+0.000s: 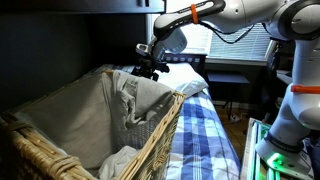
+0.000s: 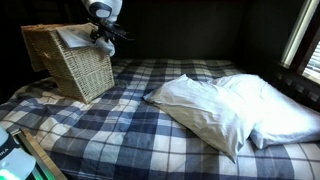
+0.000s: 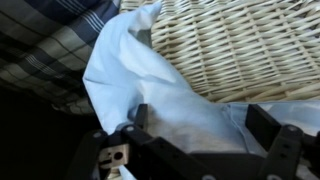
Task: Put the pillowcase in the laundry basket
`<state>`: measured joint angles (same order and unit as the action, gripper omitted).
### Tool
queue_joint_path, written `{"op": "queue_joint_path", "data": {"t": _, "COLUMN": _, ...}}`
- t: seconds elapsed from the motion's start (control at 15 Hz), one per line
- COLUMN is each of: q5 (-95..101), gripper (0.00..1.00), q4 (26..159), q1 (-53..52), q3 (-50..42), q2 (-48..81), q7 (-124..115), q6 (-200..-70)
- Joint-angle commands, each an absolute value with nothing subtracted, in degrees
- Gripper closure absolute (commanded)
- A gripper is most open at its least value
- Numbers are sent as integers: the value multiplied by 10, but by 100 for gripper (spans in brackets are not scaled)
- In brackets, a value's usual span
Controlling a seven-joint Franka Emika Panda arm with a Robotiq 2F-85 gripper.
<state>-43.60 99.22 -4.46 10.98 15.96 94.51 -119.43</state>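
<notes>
My gripper will stay at the basket's rim, then its spread fingers will close on the pillowcase fold, as the loose cloth already lies between them.
The pale blue-white pillowcase (image 1: 135, 100) hangs over the rim of the wicker laundry basket (image 1: 150, 145), partly inside it and partly outside. It also shows in the other exterior view (image 2: 74, 38) on top of the basket (image 2: 85, 72). My gripper (image 1: 150, 70) hovers just above the basket's rim (image 2: 103, 36). In the wrist view the pillowcase (image 3: 150, 75) lies over the woven basket wall (image 3: 240, 45). The gripper (image 3: 203, 125) has its fingers spread wide, with cloth lying loose between them.
The basket stands on a bed with a blue plaid cover (image 2: 120, 130). Two white pillows (image 2: 215, 110) lie on the bed away from the basket. A window with blinds (image 1: 235, 30) is behind the arm.
</notes>
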Motion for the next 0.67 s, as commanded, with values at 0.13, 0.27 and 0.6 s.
{"op": "queue_joint_path", "data": {"t": 0.13, "q5": -499, "gripper": 34, "q4": 959, "q1": -32, "q3": 122, "q2": 195, "q7": 1013, "q6": -1107}}
{"op": "queue_joint_path", "data": {"t": 0.27, "q5": -509, "gripper": 49, "q4": 955, "q1": -33, "q3": 119, "q2": 199, "q7": 1016, "q6": -1081}}
{"op": "queue_joint_path", "data": {"t": 0.6, "q5": -514, "gripper": 89, "q4": 952, "q1": -36, "q3": 108, "q2": 187, "q7": 976, "q6": -1060}}
